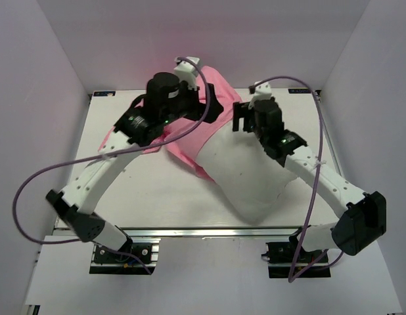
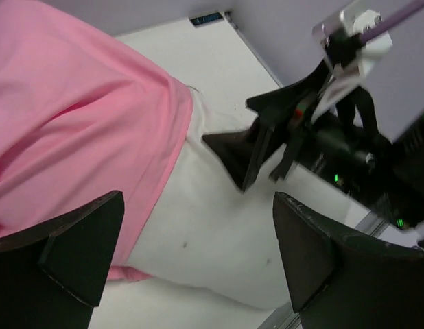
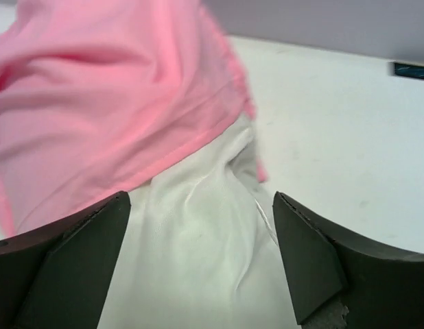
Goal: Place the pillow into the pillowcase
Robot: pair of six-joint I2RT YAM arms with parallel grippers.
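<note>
I need to bring my right gripper back and down to pinch the pillow's edge (image 1: 221,182) beside the pillowcase's hem, since that edge lies uncovered below and back from it.
The white pillow (image 1: 255,180) lies slantwise on the table, its far end tucked inside the pink pillowcase (image 1: 219,88), which is bunched up towards the back wall. My left gripper (image 1: 213,108) hangs open over the pillowcase's mouth, nothing between its fingers. My right gripper (image 1: 242,119) is open too, facing it across the pillow. The left wrist view shows the pillowcase (image 2: 75,116) on the left and the bare pillow (image 2: 212,212) beneath the left gripper (image 2: 198,253), with the right gripper (image 2: 256,154) beyond. In the right wrist view, the right gripper (image 3: 202,264) frames creased pillow (image 3: 198,233) and pillowcase hem (image 3: 116,103).
The white table (image 1: 144,190) is boxed in by grey walls on three sides. A metal rail (image 1: 209,231) runs along its near edge by the arm bases. Purple cables (image 1: 32,180) loop from both arms. More pink cloth (image 1: 114,138) lies under the left arm.
</note>
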